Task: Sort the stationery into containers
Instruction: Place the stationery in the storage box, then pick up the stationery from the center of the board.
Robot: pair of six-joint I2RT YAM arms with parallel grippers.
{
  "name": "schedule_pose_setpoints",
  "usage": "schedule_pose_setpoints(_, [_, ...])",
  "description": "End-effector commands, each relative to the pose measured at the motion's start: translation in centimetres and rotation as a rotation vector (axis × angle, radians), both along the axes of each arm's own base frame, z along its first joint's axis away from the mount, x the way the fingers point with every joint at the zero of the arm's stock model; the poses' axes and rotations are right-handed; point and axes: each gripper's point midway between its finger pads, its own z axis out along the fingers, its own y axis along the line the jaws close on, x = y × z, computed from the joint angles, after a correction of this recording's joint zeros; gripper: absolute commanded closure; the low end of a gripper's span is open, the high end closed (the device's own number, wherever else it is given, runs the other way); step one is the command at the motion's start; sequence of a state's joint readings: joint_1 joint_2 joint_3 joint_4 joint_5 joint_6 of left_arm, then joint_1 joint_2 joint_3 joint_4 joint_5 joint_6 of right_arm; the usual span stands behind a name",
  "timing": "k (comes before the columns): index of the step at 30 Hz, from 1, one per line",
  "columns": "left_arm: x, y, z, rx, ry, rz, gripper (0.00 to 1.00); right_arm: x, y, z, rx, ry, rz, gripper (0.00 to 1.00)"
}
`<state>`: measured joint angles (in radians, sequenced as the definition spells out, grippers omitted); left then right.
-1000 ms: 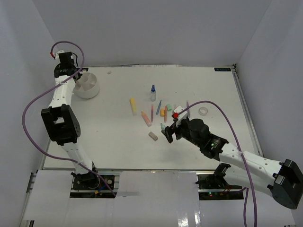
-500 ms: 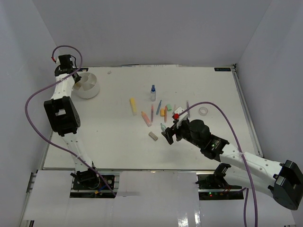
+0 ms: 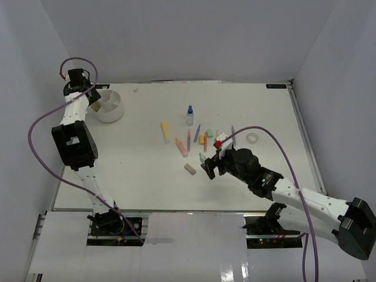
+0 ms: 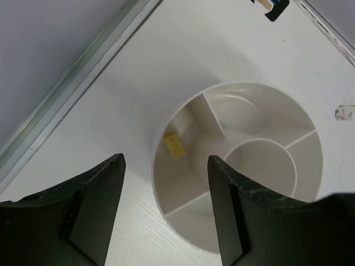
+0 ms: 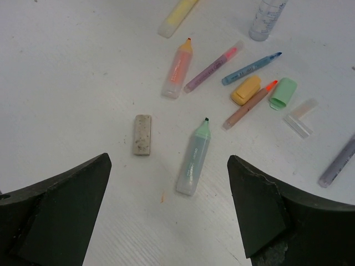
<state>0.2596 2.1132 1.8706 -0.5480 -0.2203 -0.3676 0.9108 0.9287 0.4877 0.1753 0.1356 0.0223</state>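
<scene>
I will move my right gripper to the left in the top view and down onto the grey eraser's near end [image 3: 193, 172] [image 5: 141, 148], because the grey eraser lies clear of the markers.
My left gripper [image 4: 165, 166] stands open just above the white divided tub [image 4: 166, 119], nothing between its fingers. A small yellow eraser block [image 4: 174, 146] lies in one outer compartment. From above, the left gripper [image 3: 91, 95] hangs at the tub's [image 3: 111, 113] left rim. My right gripper [image 5: 168, 166] is open and empty, hovering over a teal marker [image 5: 194, 158] and a grey eraser [image 5: 142, 134]. Beyond them lie a pink marker [image 5: 177, 69], a yellow marker [image 5: 177, 14], thin pens [image 5: 252, 67] and a clear bottle [image 5: 266, 16].
A clear tape ring [image 3: 252, 138] lies right of the pile. Loose yellow [image 5: 246, 90] and green [image 5: 284, 92] caps sit among the pens. The table's metal edge [image 4: 66, 94] and the side wall run close behind the tub.
The left gripper has opened over the tub, and the left arm has shifted slightly back and left. The right arm has hardly moved.
</scene>
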Motion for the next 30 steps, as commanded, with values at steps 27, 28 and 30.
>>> schedule_pose_setpoints(27, [-27.7, -22.4, 4.8, -0.489, -0.198, -0.575, 0.02, 1.7, 5.3, -9.7, -0.320, 0.305, 0.089, 0.24])
schedule_pose_setpoints(28, [-28.0, -22.6, 4.8, -0.487, -0.201, -0.583, 0.02, 1.5, 5.6, -9.8, -0.322, 0.310, 0.101, 0.24])
schedule_pose_setpoints(30, [-28.4, -22.9, 4.3, -0.501, -0.187, -0.593, 0.02, 1.5, 5.9, -10.3, -0.330, 0.313, 0.112, 0.27])
